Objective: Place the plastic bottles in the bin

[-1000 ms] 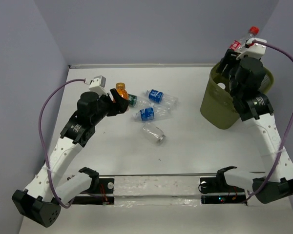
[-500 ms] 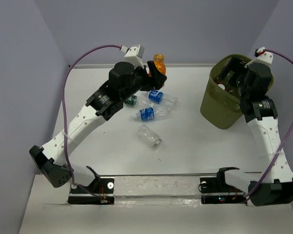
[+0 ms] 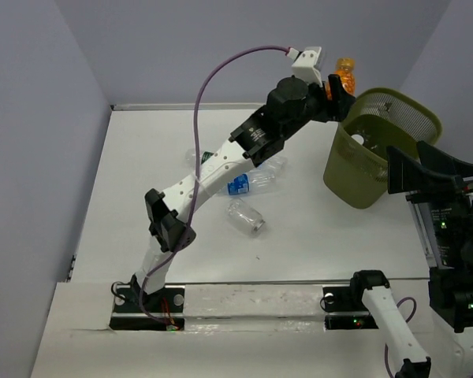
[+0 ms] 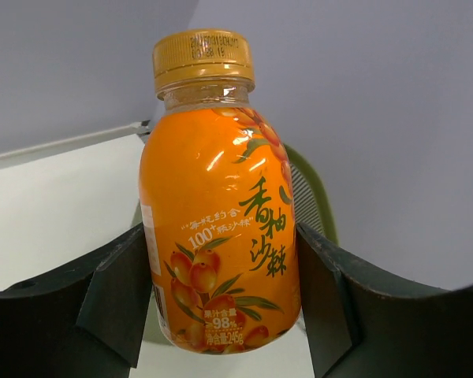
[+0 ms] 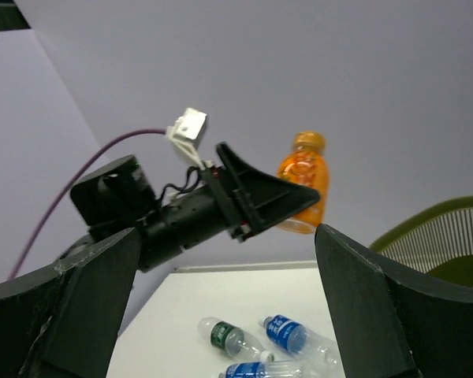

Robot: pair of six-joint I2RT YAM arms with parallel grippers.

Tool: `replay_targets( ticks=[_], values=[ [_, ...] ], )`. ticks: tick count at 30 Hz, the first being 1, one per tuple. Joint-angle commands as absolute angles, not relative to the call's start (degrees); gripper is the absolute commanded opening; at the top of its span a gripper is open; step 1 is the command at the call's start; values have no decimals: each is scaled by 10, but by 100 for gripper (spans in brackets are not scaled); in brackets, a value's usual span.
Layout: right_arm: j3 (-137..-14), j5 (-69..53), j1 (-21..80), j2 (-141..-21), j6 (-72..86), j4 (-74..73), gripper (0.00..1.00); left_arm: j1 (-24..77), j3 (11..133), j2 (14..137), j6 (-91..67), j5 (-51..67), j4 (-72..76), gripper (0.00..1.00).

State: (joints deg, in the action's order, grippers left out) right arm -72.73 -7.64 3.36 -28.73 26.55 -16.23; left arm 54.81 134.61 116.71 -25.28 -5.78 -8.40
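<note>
The left gripper carries the bottle over the bin's opening (image 3: 388,126), below and to that gripper's right in the top view, next, then lowers and releases it.
My left gripper (image 3: 337,85) is shut on an orange-labelled plastic bottle (image 3: 345,74) with an orange cap, held upright in the air by the far left rim of the olive mesh bin (image 3: 394,98). In the left wrist view the pads press both sides of that bottle (image 4: 221,213), with the bin's rim (image 4: 306,179) behind it. My right gripper (image 3: 426,169) hangs open and empty near the bin's right side. Through the right wrist view's wide jaws (image 5: 227,236) I see the orange bottle (image 5: 303,193). On the table lie a blue-labelled bottle (image 3: 238,185) and a clear one (image 3: 247,218).
A white-capped bottle (image 3: 358,142) shows inside the bin. The left arm (image 3: 221,161) stretches diagonally over the table and hides part of the bottle group. A green-labelled bottle (image 5: 230,337) and a blue-labelled bottle (image 5: 290,335) lie side by side. Grey walls stand on both sides and at the back.
The left arm lifted the orange bottle off the table and swung it right, up to the bin. The right gripper opened, its red-capped bottle is gone from view, and that arm drew back.
</note>
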Motion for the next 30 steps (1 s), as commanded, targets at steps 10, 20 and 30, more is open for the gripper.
replay_targets(
  ticks=[10,20,30],
  values=[
    [-720,-175,44,-283,299,-148,96,577,1461,1345,-301,-16,241,59],
    [-719,-190,44,-266,298,-148,95,590,1463,1403,-269,-37,288,93],
    [-714,-189,49,-272,294,-149,95,588,1470,1353,-215,-41,285,99]
  ],
)
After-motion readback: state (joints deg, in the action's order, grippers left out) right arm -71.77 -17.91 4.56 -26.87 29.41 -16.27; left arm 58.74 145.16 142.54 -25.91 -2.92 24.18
